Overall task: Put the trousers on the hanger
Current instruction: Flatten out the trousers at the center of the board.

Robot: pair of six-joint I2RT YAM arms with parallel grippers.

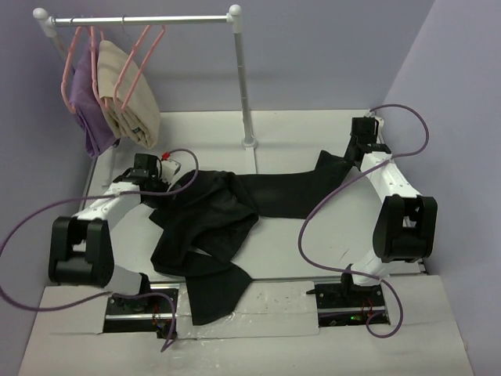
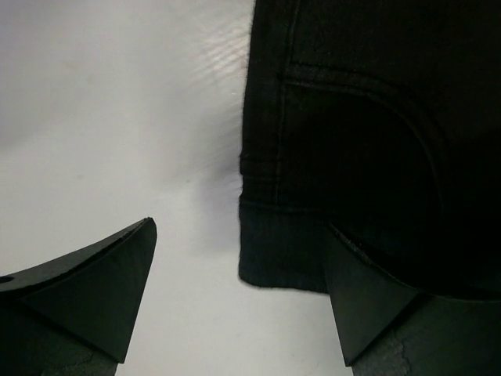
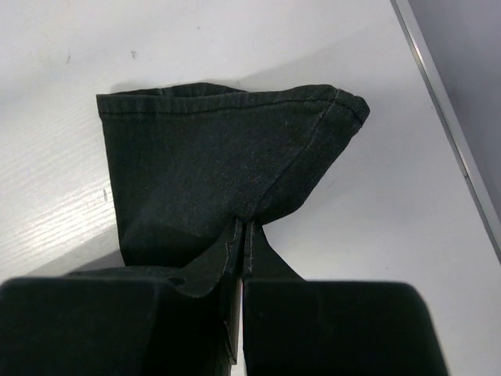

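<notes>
My left gripper should next move slightly toward the trousers, go down and close on the trousers' waistband corner [image 2: 270,254], as the corner still lies below its open fingers.
The black trousers [image 1: 235,200] lie spread across the table, with one leg hanging over the near edge. My right gripper [image 3: 245,225] is shut on a leg cuff [image 3: 219,157] and shows at the far right in the top view [image 1: 346,160]. My left gripper [image 2: 239,225] is open above the table at the trousers' waistband corner [image 2: 344,141]. Its right finger [image 2: 368,298] overlaps the cloth and its left finger [image 2: 102,290] is over bare table. It sits at the trousers' left end in the top view [image 1: 160,186]. A pink hanger [image 1: 141,59] hangs on the rail at the back left.
A white clothes rack [image 1: 141,19] stands at the back, its post [image 1: 244,86] near the table's middle. A purple garment [image 1: 84,102] and a beige garment [image 1: 129,98] hang there on pink hangers. Purple cables loop beside both arms. A wall edge runs along the right [image 3: 454,133].
</notes>
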